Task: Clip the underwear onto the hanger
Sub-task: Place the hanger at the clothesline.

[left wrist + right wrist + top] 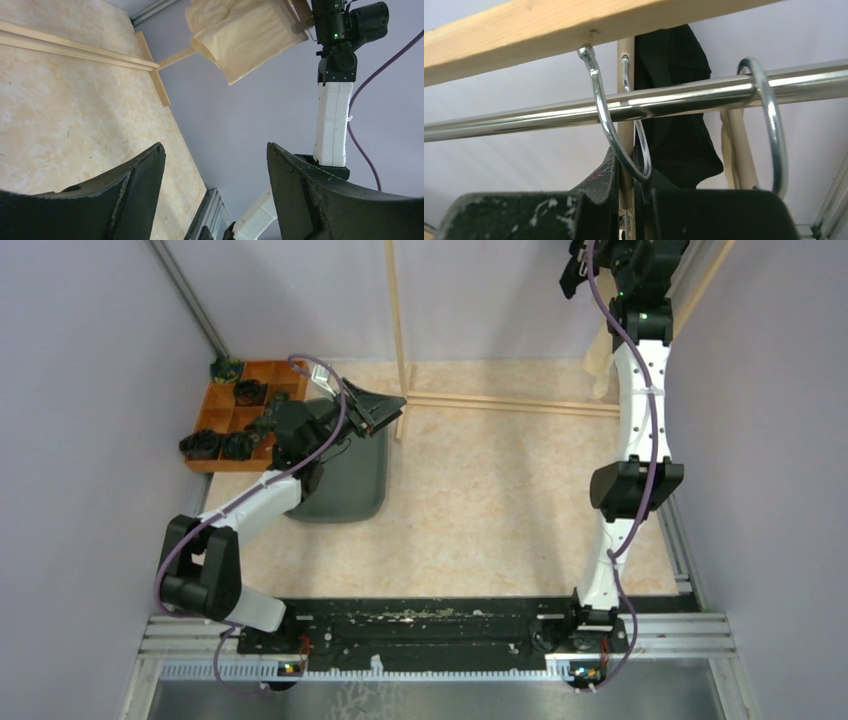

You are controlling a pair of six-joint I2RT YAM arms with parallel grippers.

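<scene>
I should lower my right gripper slightly beside the chrome bar (622, 111), then release the hanger's wooden rod.
The pale cream-yellow underwear (245, 35) hangs high at the far right, clipped to a wooden hanger; its lower edge shows behind my right arm in the top view (601, 365). The black underwear (674, 100) hangs behind the chrome rail (524, 122). My right gripper (626, 165) is raised to the rail and shut on the neck of a wooden hanger (625, 135), whose steel hook (599, 100) sits over the rail. In the top view my right gripper (580, 265) is at the top edge. My left gripper (215, 150) is open and empty, low over the table at the left (385, 405).
An orange compartment tray (222, 420) holding dark bundled-up clothes stands at the back left. A grey mat (350, 480) lies under my left arm. The wooden rack has a post (397, 330) and a base rail (500, 400). Another steel hook (769, 125) hangs to the right.
</scene>
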